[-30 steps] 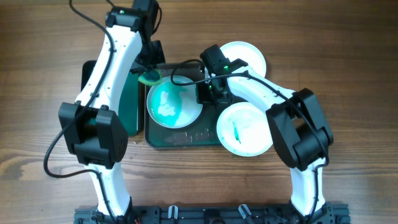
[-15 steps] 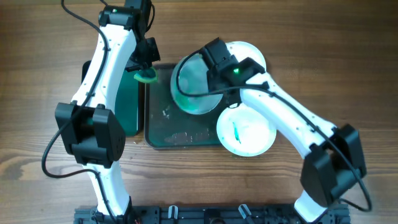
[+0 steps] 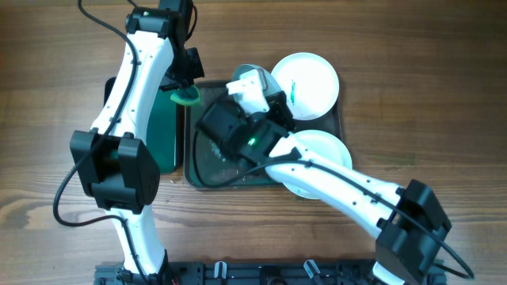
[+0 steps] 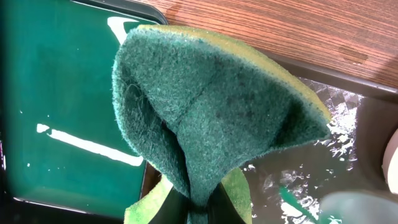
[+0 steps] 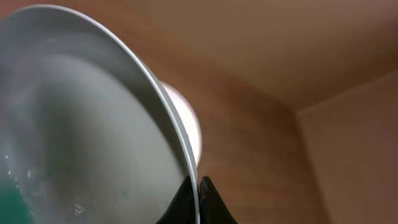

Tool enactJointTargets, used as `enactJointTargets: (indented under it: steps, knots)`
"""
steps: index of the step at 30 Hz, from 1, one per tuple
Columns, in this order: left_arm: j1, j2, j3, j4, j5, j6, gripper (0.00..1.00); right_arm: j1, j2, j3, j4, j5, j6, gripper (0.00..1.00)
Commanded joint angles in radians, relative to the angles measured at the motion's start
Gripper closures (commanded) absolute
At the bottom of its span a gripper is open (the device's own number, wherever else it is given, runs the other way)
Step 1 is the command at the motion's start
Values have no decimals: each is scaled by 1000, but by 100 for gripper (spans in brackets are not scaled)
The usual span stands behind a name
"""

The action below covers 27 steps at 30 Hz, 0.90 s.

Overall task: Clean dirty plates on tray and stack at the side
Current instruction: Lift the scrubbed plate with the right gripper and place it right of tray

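Observation:
My right gripper swings to the clear table beside the dark tray next, to its right in the overhead view. Then it lowers the plate flat and releases.
My right gripper (image 5: pixel 198 186) is shut on the rim of a white plate (image 5: pixel 74 124). It holds the plate tipped on edge, high above the dark green tray (image 3: pixel 207 172). Wet drops and a teal trace show on the plate's face. In the overhead view the raised right arm hides most of this plate (image 3: pixel 240 72). A second plate (image 3: pixel 307 77) with a teal smear lies at the tray's far right corner. A third plate (image 3: pixel 326 146) lies at the near right, partly under the arm. My left gripper (image 4: pixel 202 211) is shut on a green sponge (image 4: pixel 211 106) over the tray's far left corner.
A narrower bright-green tray (image 3: pixel 166 134) lies to the left of the dark tray and also shows in the left wrist view (image 4: pixel 56 93). The dark tray's floor (image 4: pixel 348 155) is wet, with teal streaks. Wooden table lies all round.
My right gripper has lifted the teal-smeared plate off the tray and tipped it on edge, the arm rising and swinging left. My left gripper drew the sponge back to the tray's far left corner.

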Motion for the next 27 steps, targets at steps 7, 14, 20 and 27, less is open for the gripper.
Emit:
enactJointTargets:
  steps: [7,14,20,27]
  knots:
    - [5,-13,19,3,-1,-14,96,37,-26,9,45,277,-51,96]
    - [5,-13,19,3,-1,-14,96,4,-26,8,21,-171,-62,96]
    - [5,-13,19,3,-1,-14,96,-164,-53,8,21,-738,7,96]
    - [5,-13,19,3,-1,-14,96,-660,-209,8,-11,-1324,-40,96]
